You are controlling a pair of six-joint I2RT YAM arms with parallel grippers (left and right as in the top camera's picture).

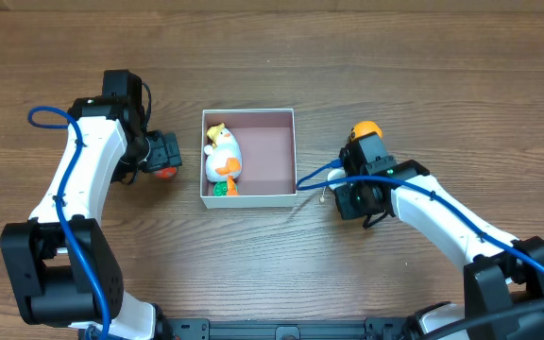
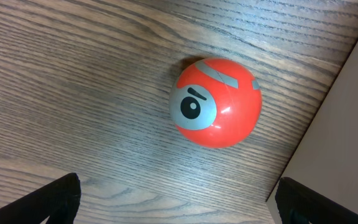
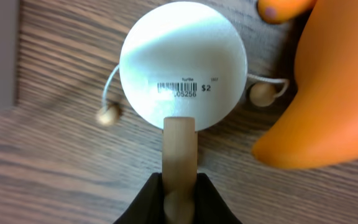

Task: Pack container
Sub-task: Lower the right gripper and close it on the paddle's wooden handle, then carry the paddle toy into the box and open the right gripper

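Observation:
The box's pink bottom is bare beside the duck, so next I need to lift my right gripper over the box's side, then lower the drum onto that bottom and let go of it.
The container, a white-walled square box with a pink inside, stands mid-table. A white and yellow plush duck lies along its left side. A red ball with a grey eye sits on the table just left of the box, and it also shows in the overhead view. My left gripper is open and empty, with the ball ahead of its fingers. My right gripper is shut on the wooden handle of a small white hand drum just right of the box.
An orange rounded toy lies right beside the drum, and in the overhead view it is behind my right gripper. Two beads on strings hang off the drum. The box wall is close to the ball's right.

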